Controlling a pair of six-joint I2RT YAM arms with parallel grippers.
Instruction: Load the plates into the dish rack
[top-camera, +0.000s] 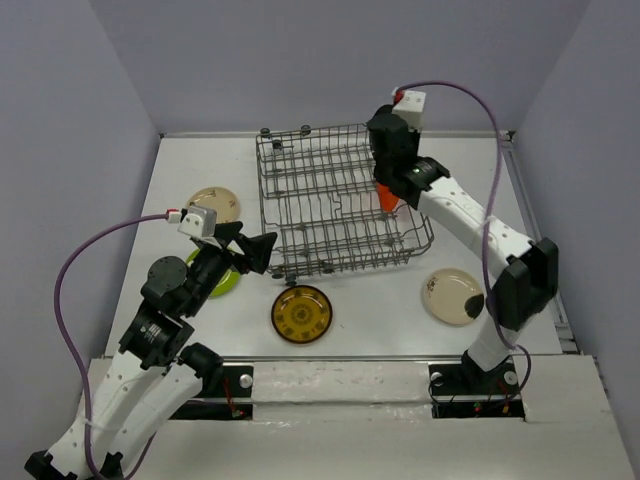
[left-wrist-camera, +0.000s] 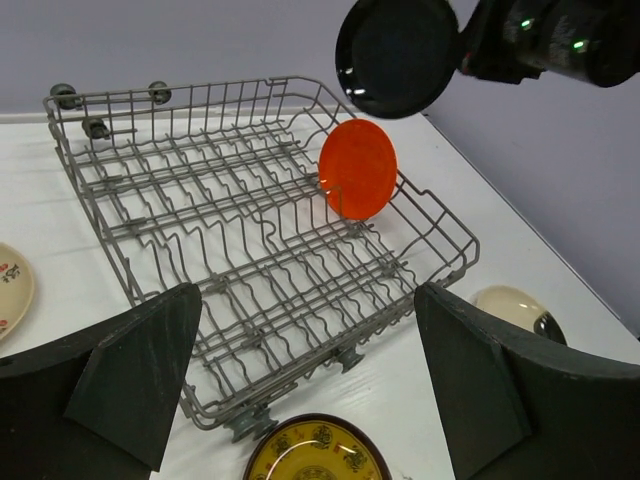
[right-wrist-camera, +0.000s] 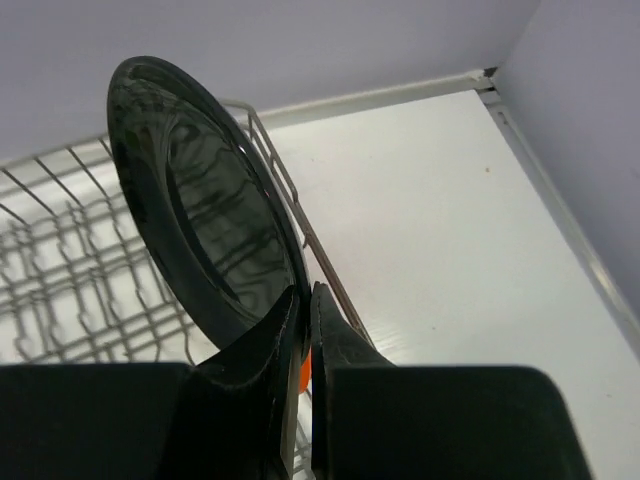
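My right gripper moves down and across to the left in the top view next, to release at the rack's empty slots beside the orange plate (top-camera: 388, 197).
The grey wire dish rack (top-camera: 263, 192) lies on the table's far middle. An orange plate (top-camera: 388, 197) stands upright in its right end; it also shows in the left wrist view (left-wrist-camera: 358, 168). My right gripper (top-camera: 392, 150) is shut on the rim of the black plate (right-wrist-camera: 200, 210) and holds it upright above the rack's right side, over the orange plate. The black plate shows high in the left wrist view (left-wrist-camera: 397, 55). My left gripper (top-camera: 256, 250) is open and empty, just left of the rack's near corner, behind and to the left of the brown-and-yellow plate (top-camera: 302, 313).
A lime green plate (top-camera: 226, 282) lies partly under the left arm. A cream plate with brown marks (top-camera: 213, 203) lies left of the rack. A cream plate with a black patch (top-camera: 452, 296) lies near the right arm's base. Walls stand on three sides.
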